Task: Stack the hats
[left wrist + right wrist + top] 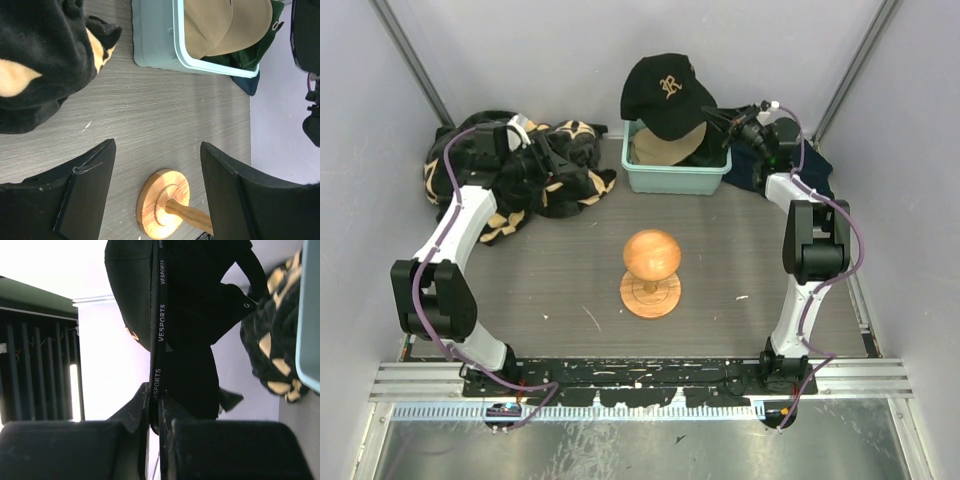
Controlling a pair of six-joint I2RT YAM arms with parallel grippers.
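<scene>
The robot's right gripper will next carry the black hat back over the hat stand's bare round knob [652,252], then lower the hat and let it go.
The black hat with a tan logo [665,88] hangs in the air above the teal bin [675,180]. My right gripper [722,120] is shut on its edge; in the right wrist view [161,405] the fingers pinch a band of the black hat [190,300] printed "VESPORTS". The tan hat [665,148] lies in the bin, also seen in the left wrist view [225,25] with the dark green hat [250,54] under it. The pink hat is not in view. My left gripper [560,162] is open and empty [157,145], over the table beside the blanket.
A wooden hat stand [652,268] with a round knob stands at the table's middle; its base shows in the left wrist view [162,202]. The black blanket with tan marks [500,175] lies at the back left. A dark navy cloth [750,172] lies right of the bin.
</scene>
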